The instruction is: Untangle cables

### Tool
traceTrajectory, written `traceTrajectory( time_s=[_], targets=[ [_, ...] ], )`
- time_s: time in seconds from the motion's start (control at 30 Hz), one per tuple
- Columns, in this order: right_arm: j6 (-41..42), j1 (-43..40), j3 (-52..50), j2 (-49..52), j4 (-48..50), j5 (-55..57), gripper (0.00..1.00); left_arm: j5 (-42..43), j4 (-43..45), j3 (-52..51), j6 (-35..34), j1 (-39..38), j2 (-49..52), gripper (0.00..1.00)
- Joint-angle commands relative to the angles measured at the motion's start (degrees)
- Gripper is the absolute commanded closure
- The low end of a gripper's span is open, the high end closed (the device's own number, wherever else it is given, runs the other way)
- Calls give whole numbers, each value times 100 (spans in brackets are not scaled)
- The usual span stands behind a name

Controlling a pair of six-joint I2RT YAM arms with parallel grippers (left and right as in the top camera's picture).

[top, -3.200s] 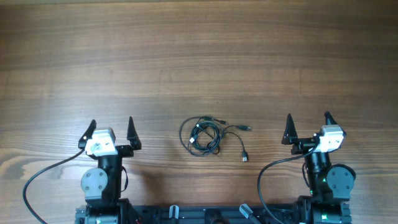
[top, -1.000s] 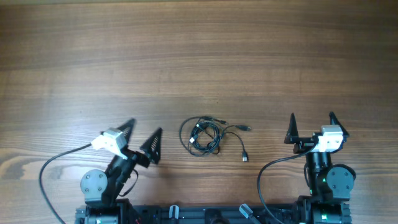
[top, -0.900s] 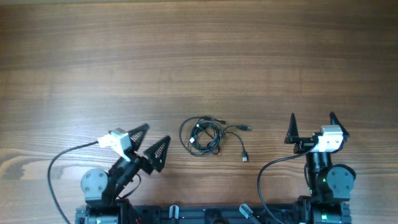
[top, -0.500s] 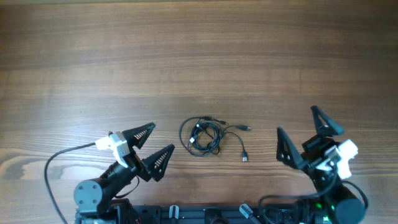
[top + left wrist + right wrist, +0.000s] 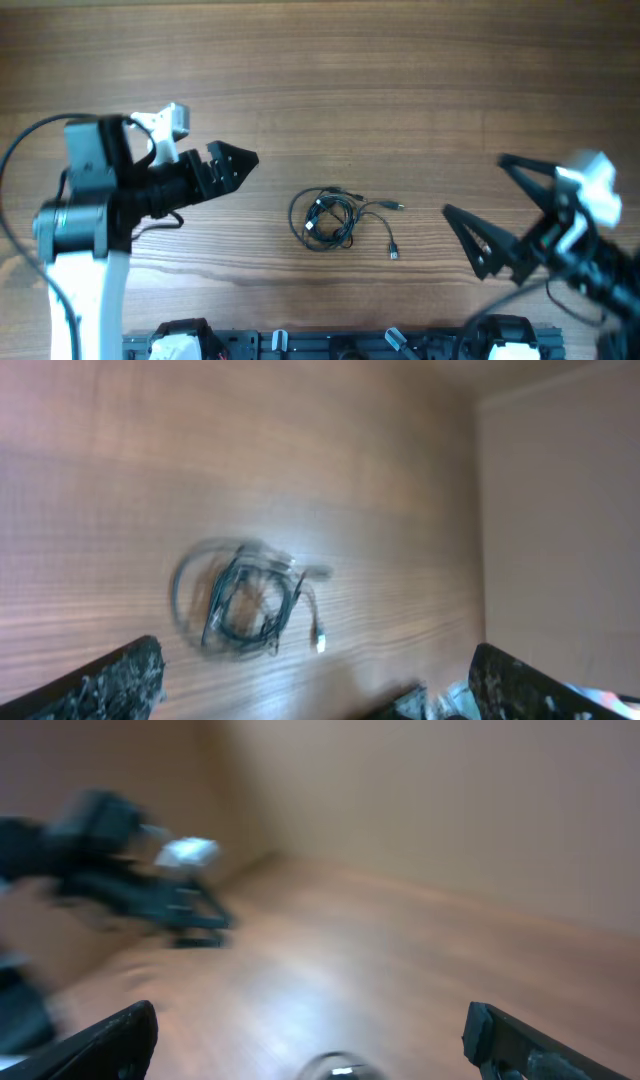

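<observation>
My right gripper moves across the plug ends and down onto the coiled cables (image 5: 325, 192) next to grip several strands together, since it is still open and empty, high above the table.
The cables (image 5: 325, 218) lie in a small tangled black coil on the wooden table, with two loose plug ends trailing to the right (image 5: 393, 251). The left wrist view shows the same coil, blurred (image 5: 240, 600). My left gripper (image 5: 235, 165) is raised to the left of the coil, pointing toward it, open and empty (image 5: 320, 695). My right gripper (image 5: 474, 186) is raised to the right of the coil, open and empty (image 5: 315, 1045). The cables show in part at the bottom edge of the right wrist view. Neither gripper touches them.
The wooden table (image 5: 330, 80) stretches far and wide around the coil. The arm bases stand along the front edge (image 5: 330, 345). A thick black robot cable loops at the far left (image 5: 25, 150). The right wrist view shows the left arm, blurred (image 5: 130, 870).
Both arms have lifted from their rest poses at the front edge and turned their open grippers toward the middle. The cables have not moved.
</observation>
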Motion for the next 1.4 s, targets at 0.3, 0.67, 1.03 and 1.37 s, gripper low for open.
traceTrajectory(
  time_s=[0.3,0.67,1.03,1.37],
  targets=[
    [1781,2223,109,2203,-2037,2695,3,-2223,-149,81,-658,-1314,1843,0],
    [1755,3834,107,5716,-1303,3875,17,-3639,-337,48,-1532,-1281,1969,0],
    [1025,3834,31,6756,-212,3318,23,-3635,-337,48,-1534,-1283,1969,0],
    [966,3836,-243,6763,-83,3272,60,-3421,-291,48,-1534,-1283,1969,0]
  ],
)
